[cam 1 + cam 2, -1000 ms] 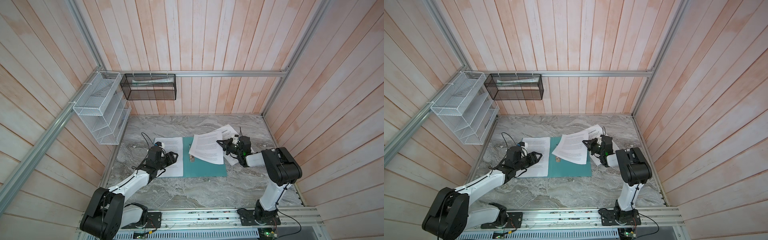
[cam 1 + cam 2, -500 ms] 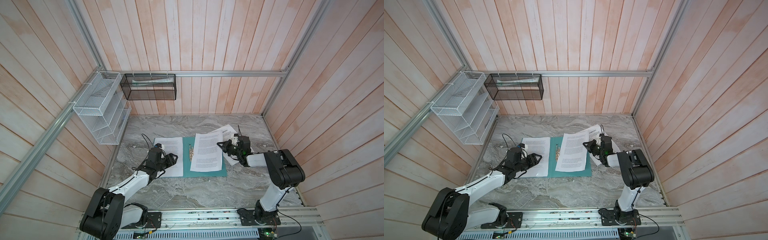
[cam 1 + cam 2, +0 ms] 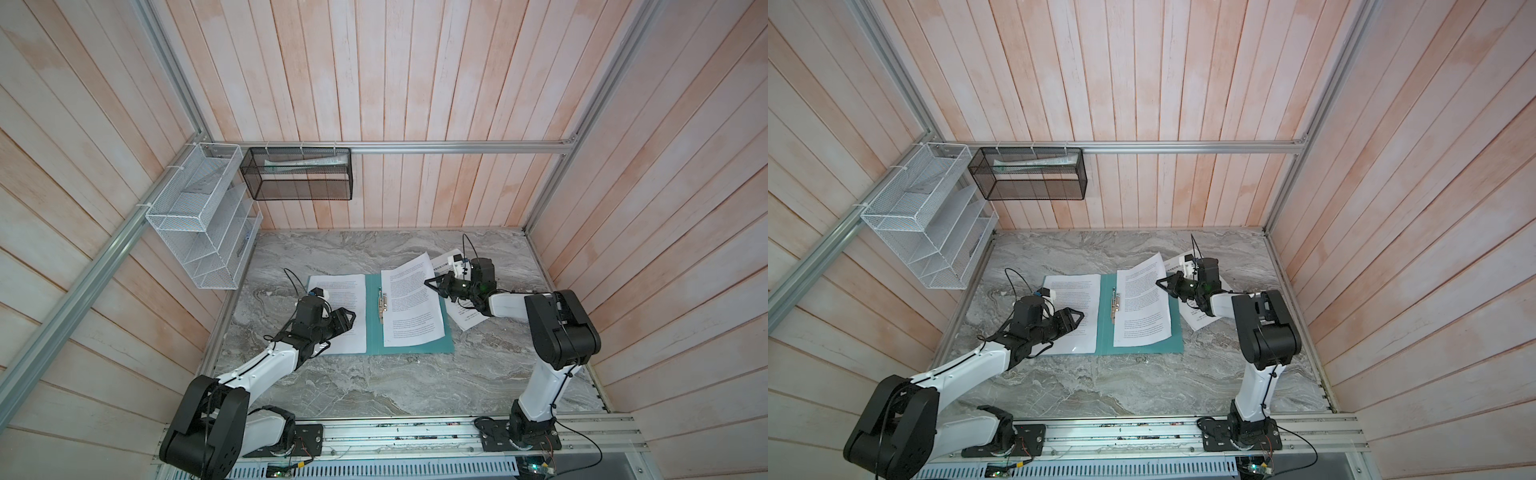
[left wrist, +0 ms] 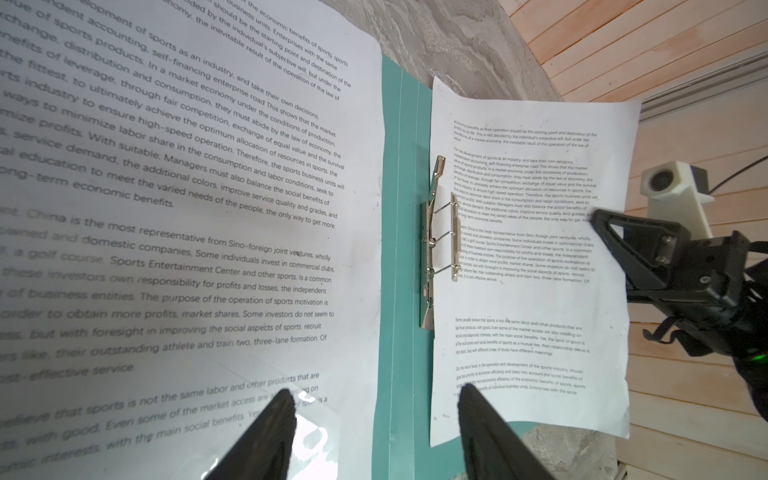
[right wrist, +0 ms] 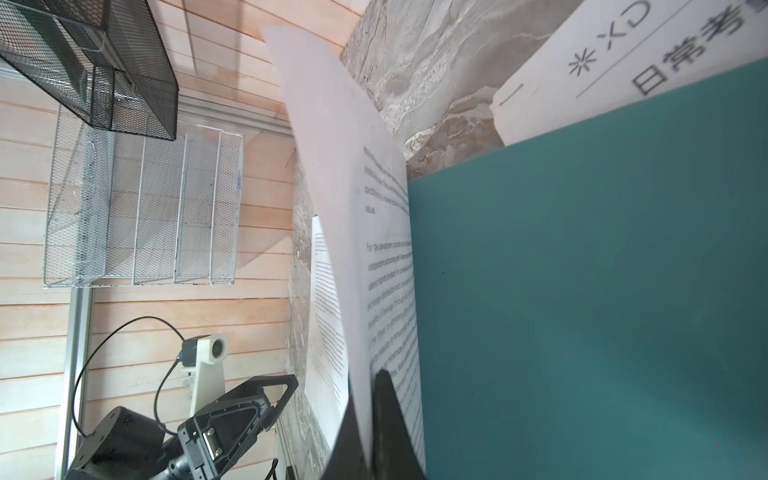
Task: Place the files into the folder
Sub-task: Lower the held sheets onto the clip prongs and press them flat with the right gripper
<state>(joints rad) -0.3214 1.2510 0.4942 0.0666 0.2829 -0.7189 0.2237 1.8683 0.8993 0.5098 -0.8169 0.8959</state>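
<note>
The sheet's held edge comes down onto the folder's bare teal margin [image 3: 447,326] [image 5: 572,280] next and my right gripper releases it, since that margin lies uncovered below my gripper.
The teal folder [image 3: 374,332] [image 3: 1106,332] lies open on the marble, its silver clip [image 3: 382,305] [image 4: 432,245] at the spine. One of the files [image 3: 345,299] [image 4: 187,208] covers its left half. A second sheet [image 3: 409,303] [image 3: 1142,303] rests on the right half, far right corner lifted. My right gripper [image 3: 429,283] [image 5: 368,390] is shut on that sheet's right edge. A third sheet [image 3: 467,320] [image 5: 623,54] with a logo heading lies under the right arm. My left gripper [image 3: 351,320] [image 4: 376,395] hovers open over the left sheet.
A white wire rack [image 3: 199,216] hangs on the left wall. On the back rail hangs a black mesh basket [image 3: 299,174] that holds rolled paper. Wooden walls enclose the table on three sides. Both arm bases sit on the front rail [image 3: 395,436].
The sheet in my right gripper has swung from lying askew across the folder to lying square on its right half. The left arm has barely moved.
</note>
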